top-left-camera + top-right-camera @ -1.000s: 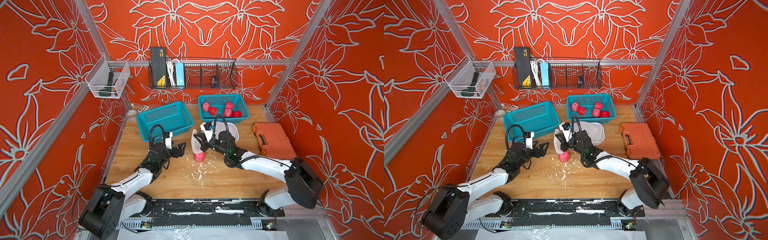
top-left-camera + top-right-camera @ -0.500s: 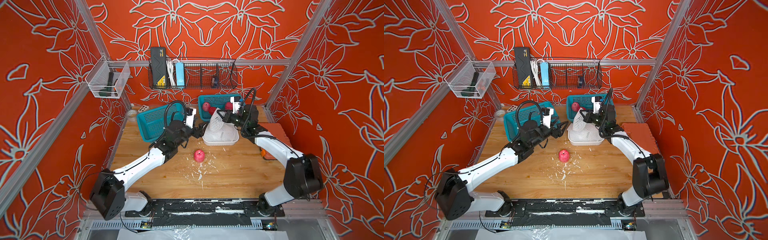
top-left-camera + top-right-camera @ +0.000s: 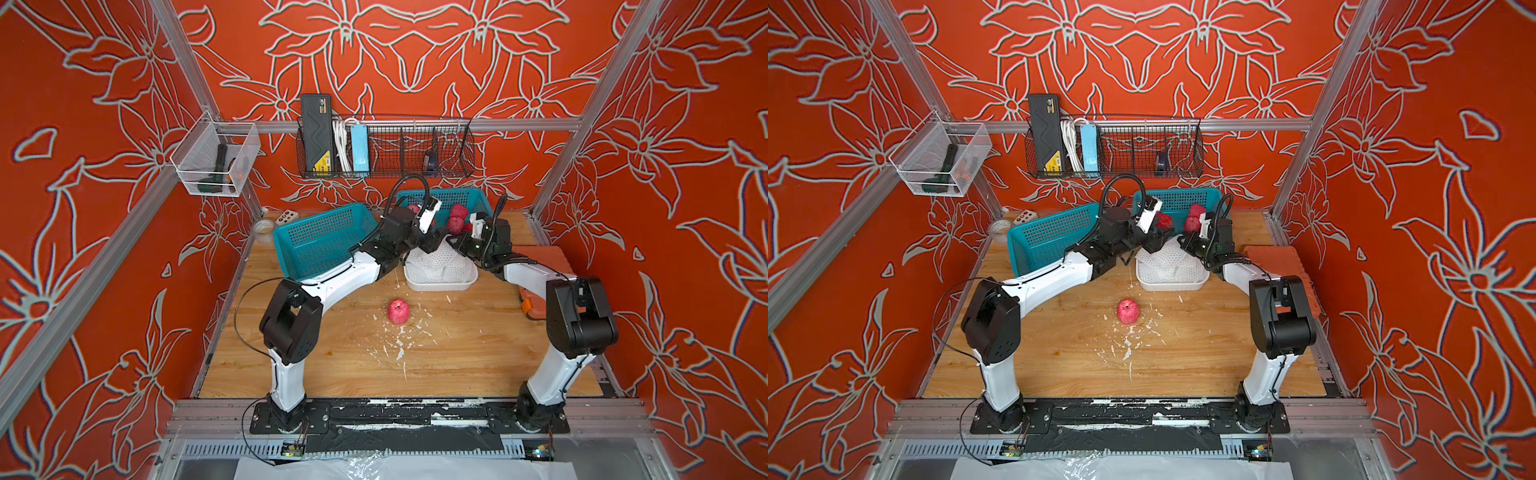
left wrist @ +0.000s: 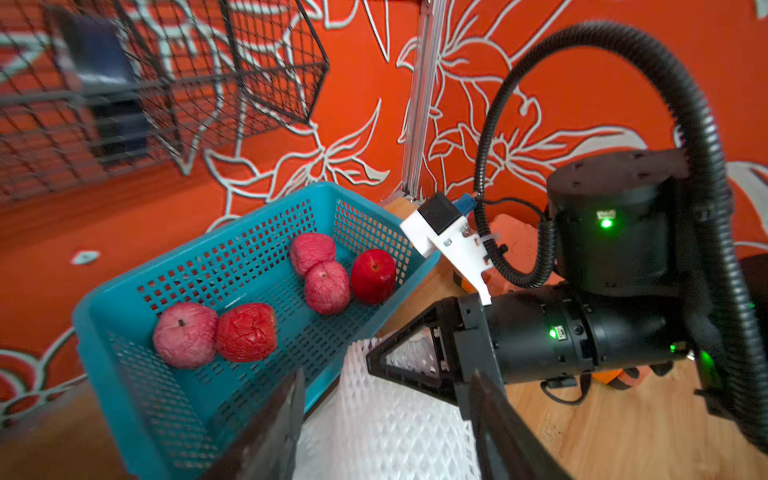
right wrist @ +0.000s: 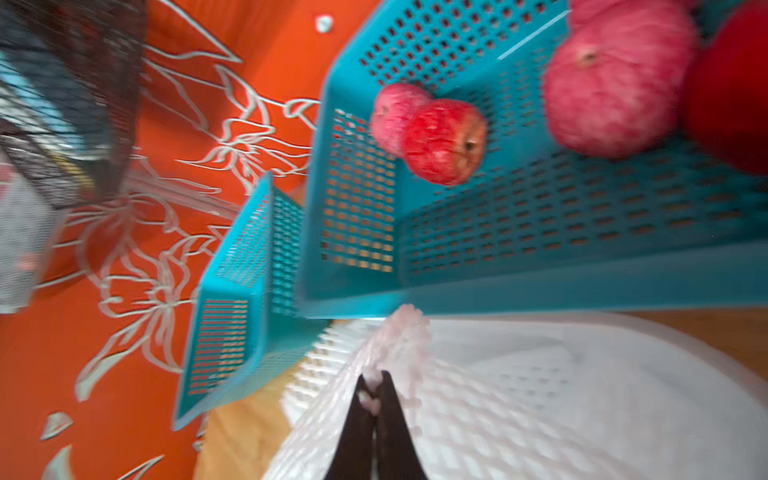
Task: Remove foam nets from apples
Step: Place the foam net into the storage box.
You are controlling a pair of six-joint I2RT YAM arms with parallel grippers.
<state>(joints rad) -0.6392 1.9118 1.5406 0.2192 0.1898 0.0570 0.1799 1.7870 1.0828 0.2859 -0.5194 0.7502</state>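
The net already hangs down above the tray, so my right gripper will open over the white tray [image 3: 440,287] [image 5: 632,384] to release the net's top edge there.
A white foam net [image 3: 441,258] [image 3: 1170,261] hangs over the white tray [image 3: 440,287] [image 3: 1172,287]. My right gripper [image 3: 452,241] [image 5: 374,382] is shut on the net's top edge [image 5: 409,332]. My left gripper [image 3: 432,246] [image 4: 388,376] reaches in from the other side, its jaws apart with the net [image 4: 386,419] between them. One bare pink apple [image 3: 398,311] [image 3: 1128,311] lies alone on the wooden table, in front of the tray. Several more bare apples [image 3: 457,212] [image 4: 249,332] [image 5: 444,141] sit in the far blue basket [image 4: 124,299].
An empty blue basket [image 3: 324,241] [image 3: 1050,243] stands left of the tray, under my left arm. An orange toolbox [image 3: 544,257] lies at the right edge. White foam crumbs [image 3: 399,347] litter the table's middle. A wire rack [image 3: 386,145] hangs on the back wall.
My right gripper carried the net from beside the apple back over the tray. The left arm followed to the net and its jaws narrowed. The apple stayed put.
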